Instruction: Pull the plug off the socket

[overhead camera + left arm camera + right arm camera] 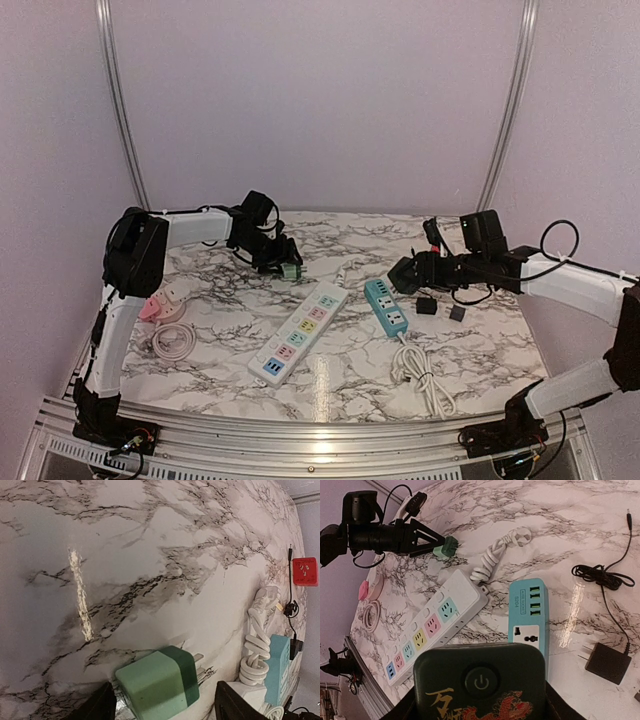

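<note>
The right gripper swings to the right in the top view next, then down onto the marble table (481, 311) beside the small dark cube, since the plug's pins are free.
A green cube plug (157, 685) lies on the marble table (150, 555) with its metal prongs free. My left gripper (165, 706) is open around it, with a gap on each side of the plug. From above, the plug (290, 271) sits at the tip of the left gripper (283, 262), at the back left. My right gripper (480, 711) is shut on a black socket block (480, 680) that has a power button and a dragon print. In the top view that block (405, 274) hangs above the table at the right gripper (413, 272).
A white power strip (298, 333) with coloured outlets lies mid-table, and a teal strip (386, 307) with a coiled white cable (425, 380) lies to its right. A black adapter (426, 306) and a small dark cube (457, 313) sit nearby. A pink socket (160, 303) with a cable coil sits at the left.
</note>
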### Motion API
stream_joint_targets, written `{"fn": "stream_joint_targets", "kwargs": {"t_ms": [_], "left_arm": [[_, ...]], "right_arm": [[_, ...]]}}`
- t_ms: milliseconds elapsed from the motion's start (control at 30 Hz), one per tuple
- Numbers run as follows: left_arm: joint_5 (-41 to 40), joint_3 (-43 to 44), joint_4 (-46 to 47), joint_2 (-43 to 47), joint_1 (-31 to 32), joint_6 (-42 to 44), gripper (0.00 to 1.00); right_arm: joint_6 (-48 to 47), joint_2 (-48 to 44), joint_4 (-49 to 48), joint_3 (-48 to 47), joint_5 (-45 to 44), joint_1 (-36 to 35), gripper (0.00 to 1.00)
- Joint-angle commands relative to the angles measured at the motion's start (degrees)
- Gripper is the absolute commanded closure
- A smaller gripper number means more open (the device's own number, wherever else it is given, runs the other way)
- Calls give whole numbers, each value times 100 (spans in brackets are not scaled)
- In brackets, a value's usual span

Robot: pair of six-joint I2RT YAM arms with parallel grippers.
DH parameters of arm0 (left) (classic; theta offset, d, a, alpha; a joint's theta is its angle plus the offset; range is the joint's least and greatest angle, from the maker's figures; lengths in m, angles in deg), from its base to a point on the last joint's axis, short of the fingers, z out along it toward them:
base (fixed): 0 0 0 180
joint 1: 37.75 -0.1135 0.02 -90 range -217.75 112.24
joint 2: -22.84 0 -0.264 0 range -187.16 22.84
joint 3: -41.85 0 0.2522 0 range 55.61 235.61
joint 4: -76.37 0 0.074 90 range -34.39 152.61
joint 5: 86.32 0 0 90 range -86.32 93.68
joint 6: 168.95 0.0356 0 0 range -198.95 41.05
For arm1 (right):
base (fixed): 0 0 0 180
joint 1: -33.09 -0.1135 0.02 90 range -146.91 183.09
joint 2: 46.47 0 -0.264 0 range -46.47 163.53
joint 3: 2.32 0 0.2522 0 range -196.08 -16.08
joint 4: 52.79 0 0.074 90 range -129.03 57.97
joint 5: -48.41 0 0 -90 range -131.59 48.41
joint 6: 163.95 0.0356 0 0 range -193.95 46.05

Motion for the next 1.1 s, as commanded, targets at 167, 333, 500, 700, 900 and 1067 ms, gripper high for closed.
{"fn": "stream_joint_targets", "kwargs": {"t_ms": [167,333,500,700,900,1067], "left_arm": [[-754,-81,-552,418,-16,530,13],[-975,-89,-703,817,-11,689,1],[-996,-424,-584,1507,14,670,1],[-860,-1128,-284,2326,61,564,1],[-604,-1187,-424,2656,113,642,1],[-485,-1253,-445,2924,190,661,1]], "right_arm": [[428,-220,-502,173,-115,828,78],[801,-301,-875,479,-200,1370,78],[1050,-295,-1263,756,-173,1858,78],[1444,-190,-2030,1200,163,2637,77],[1724,148,-2645,1380,253,3072,76],[1822,743,-3029,1310,255,3115,76]]}}
